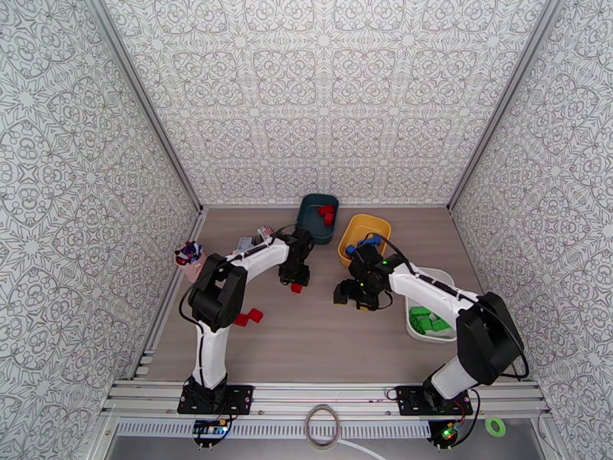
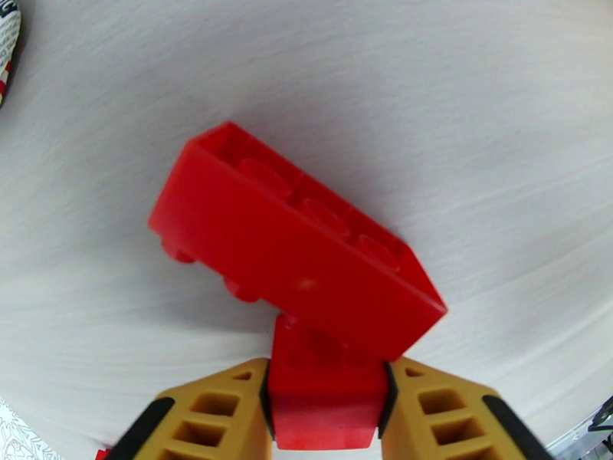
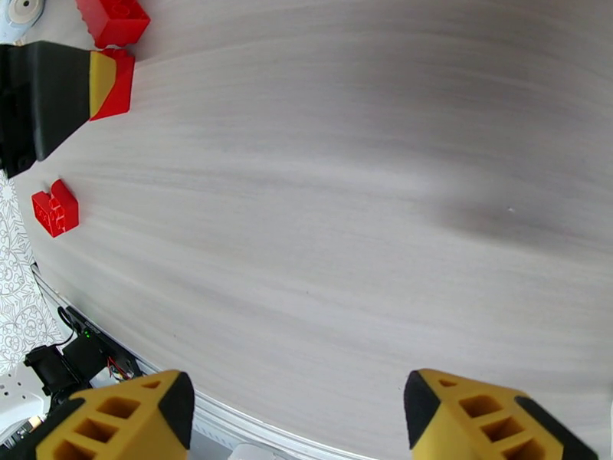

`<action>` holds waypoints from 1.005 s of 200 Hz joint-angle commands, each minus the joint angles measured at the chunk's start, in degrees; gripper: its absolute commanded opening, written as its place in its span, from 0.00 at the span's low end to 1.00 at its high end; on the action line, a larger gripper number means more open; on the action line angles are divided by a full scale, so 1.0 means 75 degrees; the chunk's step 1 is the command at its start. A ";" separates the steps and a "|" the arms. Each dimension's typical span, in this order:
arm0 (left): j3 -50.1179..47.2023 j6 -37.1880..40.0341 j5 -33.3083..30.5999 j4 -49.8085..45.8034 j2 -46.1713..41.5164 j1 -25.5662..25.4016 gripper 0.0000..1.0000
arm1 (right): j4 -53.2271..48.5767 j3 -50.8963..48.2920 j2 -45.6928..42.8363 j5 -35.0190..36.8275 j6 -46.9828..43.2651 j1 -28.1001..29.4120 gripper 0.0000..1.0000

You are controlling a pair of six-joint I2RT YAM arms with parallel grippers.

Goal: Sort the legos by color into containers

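The small red lego should go into the container that already holds red legos and lies outward of my left gripper. My left gripper will next rise outward over the teal container [image 1: 310, 224] to let the lego go.
In the left wrist view my left gripper [image 2: 326, 385] is shut on a small red lego [image 2: 326, 404], and a longer red lego [image 2: 295, 239] lies tilted against its far end. From above, the left gripper [image 1: 297, 282] is low over the table with red [image 1: 296, 287] at its tip. Another red lego [image 1: 249, 317] lies near the left arm. My right gripper [image 1: 342, 294] hangs open over bare table, its jaws [image 3: 299, 400] holding nothing. The teal container [image 1: 310, 224] holds red legos [image 1: 328, 214], the yellow container [image 1: 375, 224] holds blue ones [image 1: 363, 244], and the white tray [image 1: 443, 275] holds green ones [image 1: 427, 321].
A pink cup of pens [image 1: 189, 258] stands at the left edge. A striped packet [image 1: 264, 232] and a small white gadget [image 1: 246, 244] lie behind the left arm. The right wrist view takes in the left finger [image 3: 54, 90] and red legos [image 3: 55, 208], [image 3: 113, 17].
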 commanded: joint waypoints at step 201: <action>0.0454 -0.3915 0.4039 0.3366 -0.0599 0.2082 0.29 | 0.0554 0.2684 0.1364 -0.1327 0.0344 -0.0964 0.76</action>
